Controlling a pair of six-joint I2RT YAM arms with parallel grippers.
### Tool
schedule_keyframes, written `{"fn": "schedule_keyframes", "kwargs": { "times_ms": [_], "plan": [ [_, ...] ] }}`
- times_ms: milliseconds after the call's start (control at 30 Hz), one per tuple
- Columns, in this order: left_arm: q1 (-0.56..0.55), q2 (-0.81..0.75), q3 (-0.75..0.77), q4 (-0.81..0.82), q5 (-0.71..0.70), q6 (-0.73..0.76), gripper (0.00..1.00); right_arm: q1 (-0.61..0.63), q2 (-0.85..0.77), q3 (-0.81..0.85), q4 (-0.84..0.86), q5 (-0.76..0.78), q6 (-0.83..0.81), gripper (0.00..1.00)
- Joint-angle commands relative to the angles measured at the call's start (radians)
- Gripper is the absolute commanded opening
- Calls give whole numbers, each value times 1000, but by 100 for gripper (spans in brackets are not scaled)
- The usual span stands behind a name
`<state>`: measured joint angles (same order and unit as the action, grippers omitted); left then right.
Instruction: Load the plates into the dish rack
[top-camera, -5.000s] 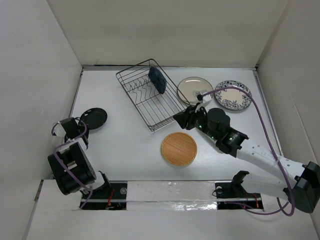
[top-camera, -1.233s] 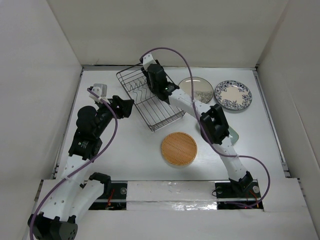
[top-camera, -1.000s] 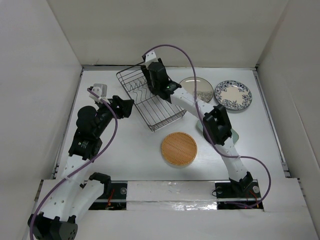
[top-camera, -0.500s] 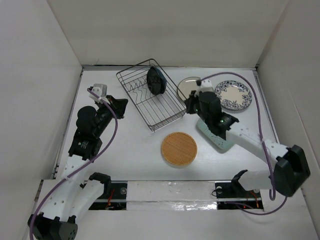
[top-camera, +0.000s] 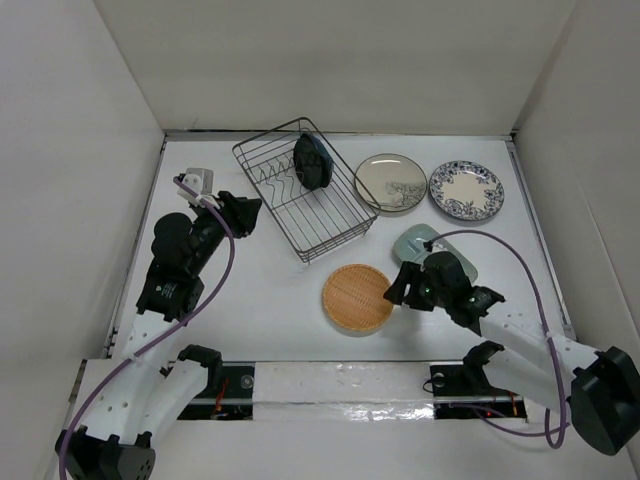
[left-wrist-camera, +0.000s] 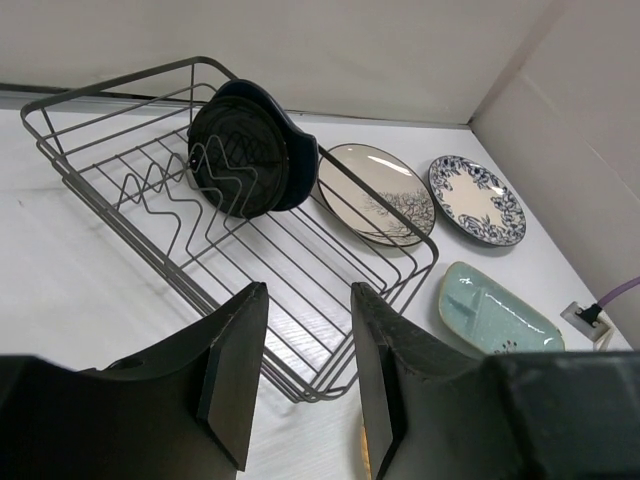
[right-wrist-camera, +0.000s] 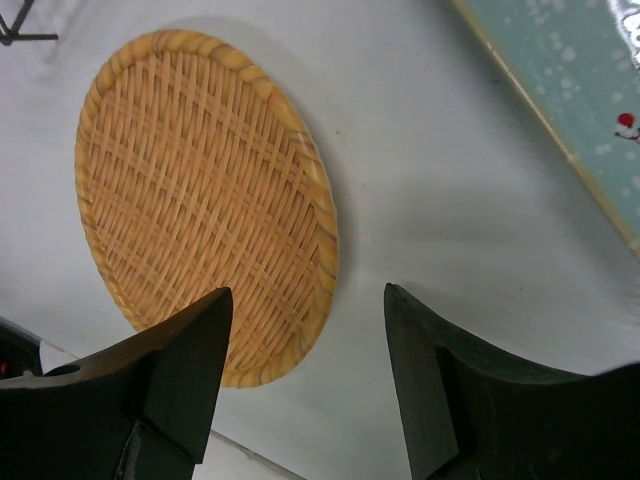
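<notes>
Next, my right gripper goes down and left in the top view onto the orange woven plate's rim (top-camera: 389, 288) (right-wrist-camera: 326, 275), as it lines up between the open fingers.
The wire dish rack (top-camera: 290, 205) stands at the back, with the dark blue leaf-shaped plate (top-camera: 311, 162) upright among its prongs; both show in the left wrist view (left-wrist-camera: 130, 180), (left-wrist-camera: 245, 150). The orange woven plate (top-camera: 357, 298) lies flat in front of the rack. My right gripper (top-camera: 394, 290) is open, low at the plate's right rim; the right wrist view shows the plate (right-wrist-camera: 190, 200) under the left finger. The pale green plate (top-camera: 425, 243), beige plate (top-camera: 390, 182) and floral plate (top-camera: 466, 191) lie to the right. My left gripper (top-camera: 247, 208) is open, beside the rack's left side.
White walls close in the table on three sides. The right arm's purple cable (top-camera: 520, 260) loops over the table to the right of the green plate. A metal strip (top-camera: 340, 380) runs along the near edge between the arm bases.
My right gripper has left the rack, where the blue plate stays, and has come down to the orange woven plate's right rim. The left arm has risen from the left front to beside the rack.
</notes>
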<state>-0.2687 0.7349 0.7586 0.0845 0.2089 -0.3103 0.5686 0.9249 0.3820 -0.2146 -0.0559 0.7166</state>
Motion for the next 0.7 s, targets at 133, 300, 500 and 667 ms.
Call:
{"fn": "schedule_keyframes", "kwargs": {
  "times_ms": [133, 300, 500, 667],
  "plan": [
    [-1, -20, -13, 37, 1, 11, 37, -15, 197, 6, 165, -125, -5, 67],
    [-1, -15, -8, 32, -5, 13, 37, -35, 370, -6, 323, -202, 6, 50],
    [-1, -19, -8, 29, -12, 14, 37, -56, 411, -37, 394, -223, 7, 1],
    [-1, -29, -8, 29, -12, 13, 37, -56, 258, -26, 284, -243, -16, 0]
  ]
}}
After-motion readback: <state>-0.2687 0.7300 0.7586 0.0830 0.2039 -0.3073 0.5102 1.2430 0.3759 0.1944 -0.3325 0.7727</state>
